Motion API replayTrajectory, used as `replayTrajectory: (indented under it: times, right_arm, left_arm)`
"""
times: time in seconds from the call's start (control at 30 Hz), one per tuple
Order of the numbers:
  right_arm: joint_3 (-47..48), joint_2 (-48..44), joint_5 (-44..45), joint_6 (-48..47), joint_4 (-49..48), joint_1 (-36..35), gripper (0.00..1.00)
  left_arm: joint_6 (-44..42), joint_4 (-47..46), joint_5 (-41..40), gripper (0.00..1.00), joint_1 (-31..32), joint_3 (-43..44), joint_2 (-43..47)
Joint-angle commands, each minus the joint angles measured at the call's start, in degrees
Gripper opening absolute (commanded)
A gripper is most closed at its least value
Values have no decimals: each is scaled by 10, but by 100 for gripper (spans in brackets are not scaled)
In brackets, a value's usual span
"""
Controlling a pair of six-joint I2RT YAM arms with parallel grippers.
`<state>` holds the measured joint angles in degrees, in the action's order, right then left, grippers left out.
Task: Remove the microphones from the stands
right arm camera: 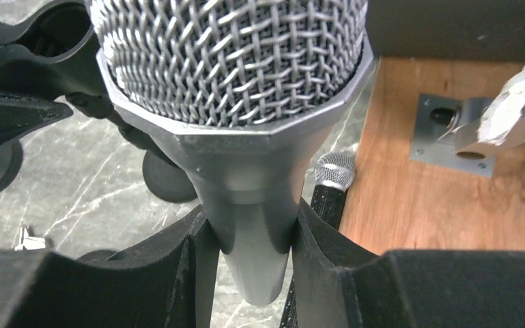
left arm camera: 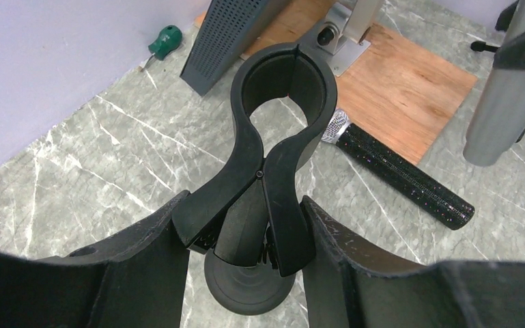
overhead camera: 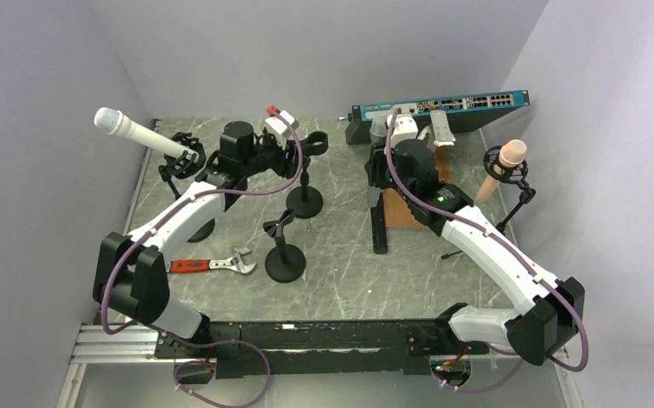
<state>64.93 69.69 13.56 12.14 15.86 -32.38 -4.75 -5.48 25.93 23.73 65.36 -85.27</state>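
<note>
My right gripper lowers to the bare table beside the black glitter microphone next, on the stand's side, since the grey microphone (right arm camera: 246, 89) is clear of the stand.
My right gripper (right arm camera: 252, 239) is shut on the narrow tail of a grey microphone (right arm camera: 246, 89) with a metal mesh head, and holds it clear of the stand. The microphone's body also shows at the right of the left wrist view (left arm camera: 498, 96). My left gripper (left arm camera: 246, 232) is shut on the lower levers of the black stand clip (left arm camera: 273, 89), whose round jaw is empty. The stand's round base (left arm camera: 246, 283) sits below it on the table. In the top view the left gripper (overhead camera: 293, 151) is at the clip (overhead camera: 315, 143), and the right gripper (overhead camera: 384, 140) is to its right.
A black glitter microphone (left arm camera: 403, 178) lies beside a wooden board (left arm camera: 409, 89). A white microphone (overhead camera: 127, 127) sits on a stand at the far left, a pink one (overhead camera: 510, 157) at the right. A second empty stand (overhead camera: 285, 255), a wrench (overhead camera: 213, 265) and a network switch (overhead camera: 438, 104) are also there.
</note>
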Motion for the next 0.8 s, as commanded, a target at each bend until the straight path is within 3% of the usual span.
replayTrajectory:
  times: [0.0, 0.37, 0.5, 0.63, 0.7, 0.77]
  right_arm:
    - [-7, 12, -32, 39, -16, 1, 0]
    - [8, 73, -59, 62, 68, 6, 0]
    - [23, 126, -81, 79, 108, 6, 0]
    - [54, 192, -93, 100, 150, 5, 0]
    - [69, 222, -92, 108, 163, 5, 0]
    - [83, 250, -93, 119, 168, 5, 0]
  left_arm:
    - [-9, 97, -19, 0, 8, -32, -58]
    - [1, 115, 4, 0, 7, -8, -87]
    - [18, 128, -7, 41, 7, 9, -50]
    - [25, 140, -16, 65, 8, 20, 5]
    - [31, 146, -16, 85, 8, 29, 28]
    - [40, 155, -14, 98, 8, 42, 45]
